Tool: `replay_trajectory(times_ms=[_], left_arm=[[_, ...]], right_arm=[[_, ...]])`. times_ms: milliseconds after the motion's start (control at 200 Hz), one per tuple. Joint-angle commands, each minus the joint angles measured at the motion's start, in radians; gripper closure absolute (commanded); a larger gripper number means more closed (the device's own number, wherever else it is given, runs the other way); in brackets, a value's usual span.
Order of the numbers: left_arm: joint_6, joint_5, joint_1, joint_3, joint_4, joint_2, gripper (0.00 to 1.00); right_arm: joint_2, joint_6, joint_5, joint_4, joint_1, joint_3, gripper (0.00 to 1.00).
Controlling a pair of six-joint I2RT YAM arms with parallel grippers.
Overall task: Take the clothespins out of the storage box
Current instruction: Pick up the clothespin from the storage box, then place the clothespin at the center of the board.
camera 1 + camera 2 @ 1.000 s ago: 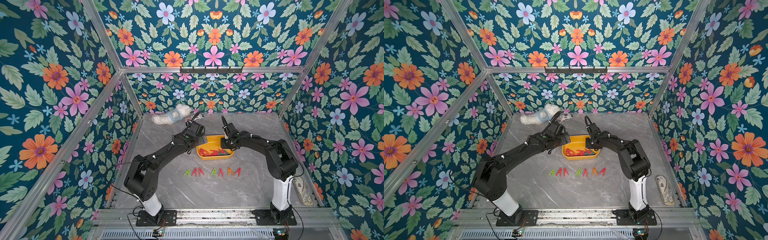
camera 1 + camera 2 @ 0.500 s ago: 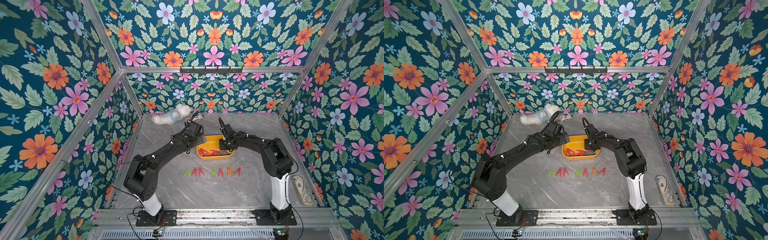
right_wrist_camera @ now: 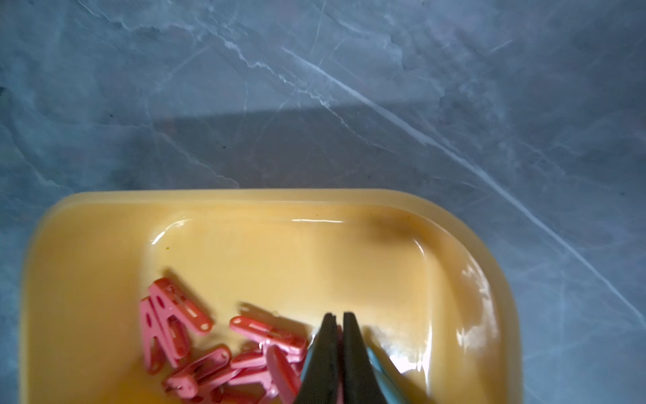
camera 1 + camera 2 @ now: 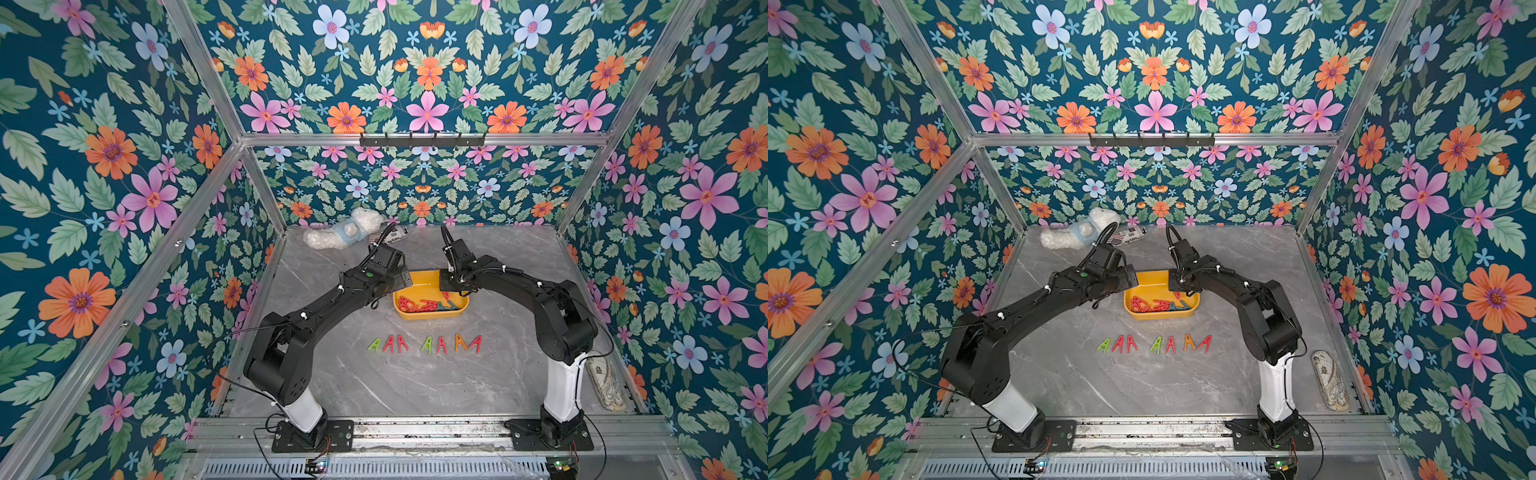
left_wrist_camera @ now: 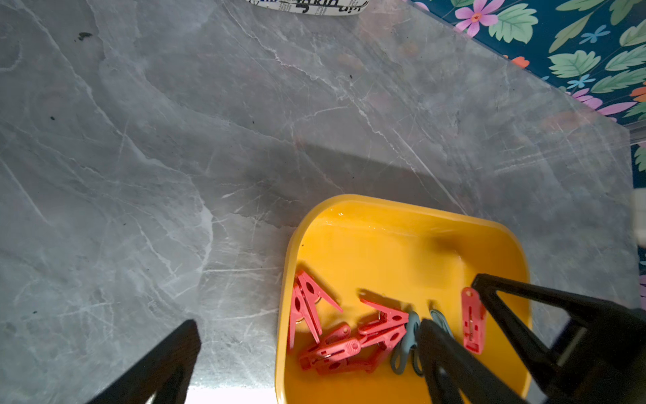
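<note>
My right gripper should next move up out of the box (image 4: 430,316), then back and down to the bare tabletop (image 4: 490,345) beside the row's red end. It should let go there, where there is still room.
A yellow storage box (image 4: 430,316) (image 4: 1160,317) stands mid-table, holding several red clothespins (image 5: 344,349) (image 3: 265,332) and a teal one (image 5: 405,344). My right gripper (image 3: 338,318) (image 4: 446,293) reaches down into the box's right part, shut on a red clothespin (image 5: 472,320) that stands on end between its fingers. My left gripper (image 5: 307,327) (image 4: 402,282) hovers open over the box's left rim, one finger outside the box and one over the pile. Several green, red and orange clothespins (image 4: 426,344) (image 4: 1156,344) lie in a row on the table in front of the box.
A white plush toy (image 4: 345,235) and a printed case (image 4: 392,237) lie by the back wall. Another patterned case (image 4: 604,382) lies along the right wall near the front. Flowered walls and aluminium posts close in the grey marble table (image 4: 415,386).
My right gripper has closed on a red clothespin and risen a little. The left arm has hardly moved and stays open.
</note>
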Motion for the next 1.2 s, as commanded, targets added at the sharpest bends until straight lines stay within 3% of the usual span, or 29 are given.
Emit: replay_trajectory(times_ms=[0, 620, 920, 1195], left_arm=[[0.021, 0.015, 0.0, -0.006, 0.024, -0.008, 0.0], [0.107, 0.133, 0.003, -0.075, 0.097, -0.091, 0.0], [0.071, 0.106, 0.003, -0.117, 0.088, -0.15, 0.0], [0.051, 0.08, 0.0, -0.137, 0.05, -0.186, 0.0]], right_arm=[[-0.058, 0.057, 0.035, -0.014, 0.002, -0.032, 1.0], [-0.535, 0.287, 0.169, 0.021, 0.002, -0.593, 1.0], [-0.594, 0.289, 0.2, 0.086, 0.002, -0.813, 1.0], [-0.544, 0.272, 0.208, 0.148, 0.001, -0.869, 1.0]])
